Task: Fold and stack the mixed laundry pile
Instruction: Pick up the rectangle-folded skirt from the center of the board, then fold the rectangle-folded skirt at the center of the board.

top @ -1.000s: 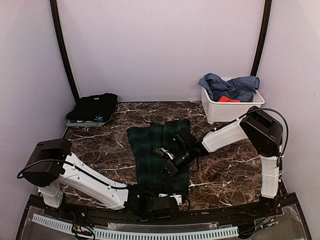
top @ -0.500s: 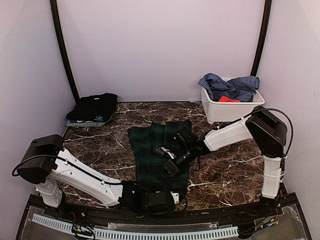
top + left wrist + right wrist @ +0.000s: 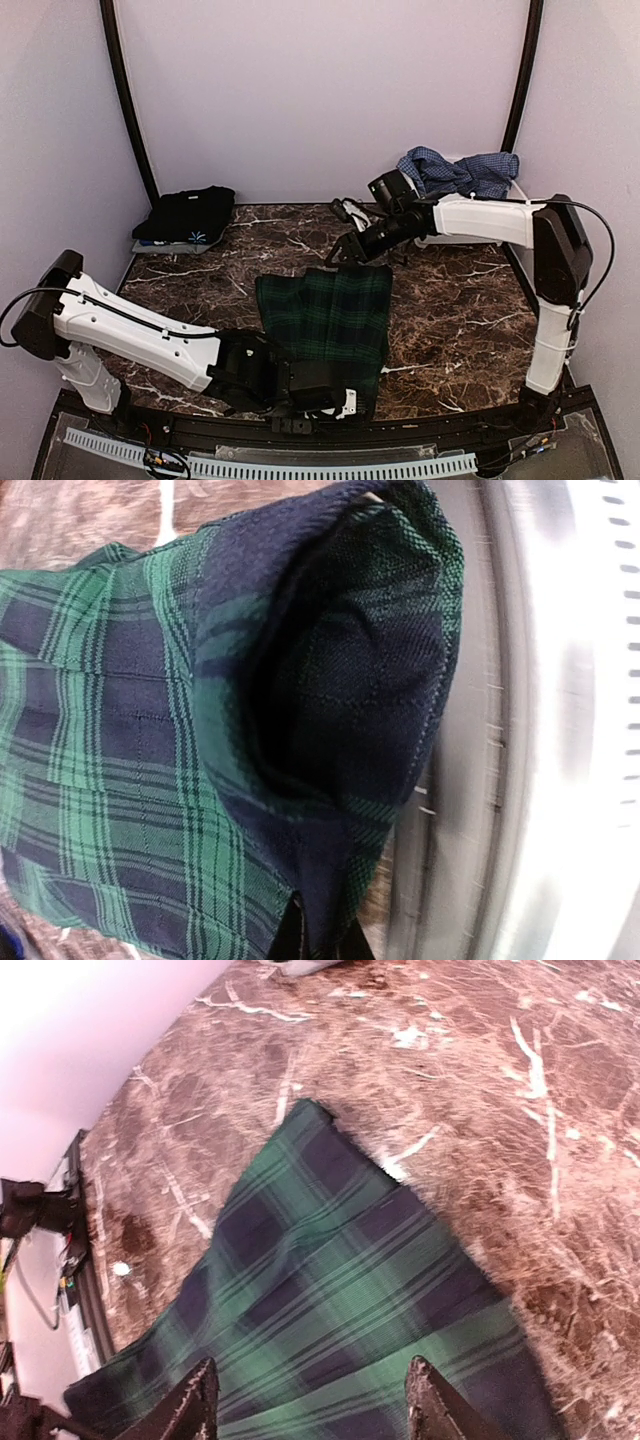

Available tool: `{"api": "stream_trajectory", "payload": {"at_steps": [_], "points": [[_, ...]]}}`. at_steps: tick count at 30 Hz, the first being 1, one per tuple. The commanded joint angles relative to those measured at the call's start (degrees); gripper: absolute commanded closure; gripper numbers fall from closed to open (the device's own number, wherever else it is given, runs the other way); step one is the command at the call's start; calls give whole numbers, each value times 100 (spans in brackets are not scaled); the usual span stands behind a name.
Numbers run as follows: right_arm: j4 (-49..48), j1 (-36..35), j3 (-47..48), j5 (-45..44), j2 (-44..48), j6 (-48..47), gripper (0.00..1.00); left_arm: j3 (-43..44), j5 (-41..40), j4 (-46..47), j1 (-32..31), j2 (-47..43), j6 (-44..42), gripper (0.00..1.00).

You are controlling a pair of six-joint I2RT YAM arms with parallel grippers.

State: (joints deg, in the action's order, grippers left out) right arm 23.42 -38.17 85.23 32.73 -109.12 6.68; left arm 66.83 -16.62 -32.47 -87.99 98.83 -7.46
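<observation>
My left gripper should next take the near hem up and away from my base across the plaid, then down at its far edge (image 3: pixel 326 272).
The dark green-navy plaid garment (image 3: pixel 330 315) lies spread on the marble table (image 3: pixel 450 320). My left gripper (image 3: pixel 330 395) is at the table's near edge, shut on the plaid's near hem; the left wrist view shows the cloth (image 3: pixel 250 730) pinched between the dark fingers (image 3: pixel 285 942). My right gripper (image 3: pixel 345 232) hangs open and empty above the plaid's far edge; its wrist view shows the plaid (image 3: pixel 330 1300) below the spread fingertips (image 3: pixel 195 1400). A black garment (image 3: pixel 187 213) lies folded on a grey one at the back left. The blue checked shirt (image 3: pixel 465 172) lies on the bin. The red-orange piece is hidden.
The white plastic bin (image 3: pixel 425 225) stands at the back right, mostly behind my right arm. A black and metal rail (image 3: pixel 540 730) runs along the table's near edge beside the left gripper. Walls close in on three sides.
My right gripper has lifted off the middle of the plaid and moved back to above its far edge. My left arm has closed on the near hem and risen a little.
</observation>
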Motion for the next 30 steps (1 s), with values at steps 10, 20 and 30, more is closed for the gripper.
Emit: {"api": "stream_trajectory", "payload": {"at_steps": [10, 20, 30], "points": [[338, -158, 479, -233, -1493, -960, 47, 1048, 1993, -1323, 382, -793, -6, 100], [-25, -757, -364, 454, -1307, -995, 65, 1690, 2174, -1369, 1526, -772, -632, 100], [-369, -1107, -906, 712, -1095, -797, 68, 2200, 2214, -1367, 2308, -135, -1160, 100]]}}
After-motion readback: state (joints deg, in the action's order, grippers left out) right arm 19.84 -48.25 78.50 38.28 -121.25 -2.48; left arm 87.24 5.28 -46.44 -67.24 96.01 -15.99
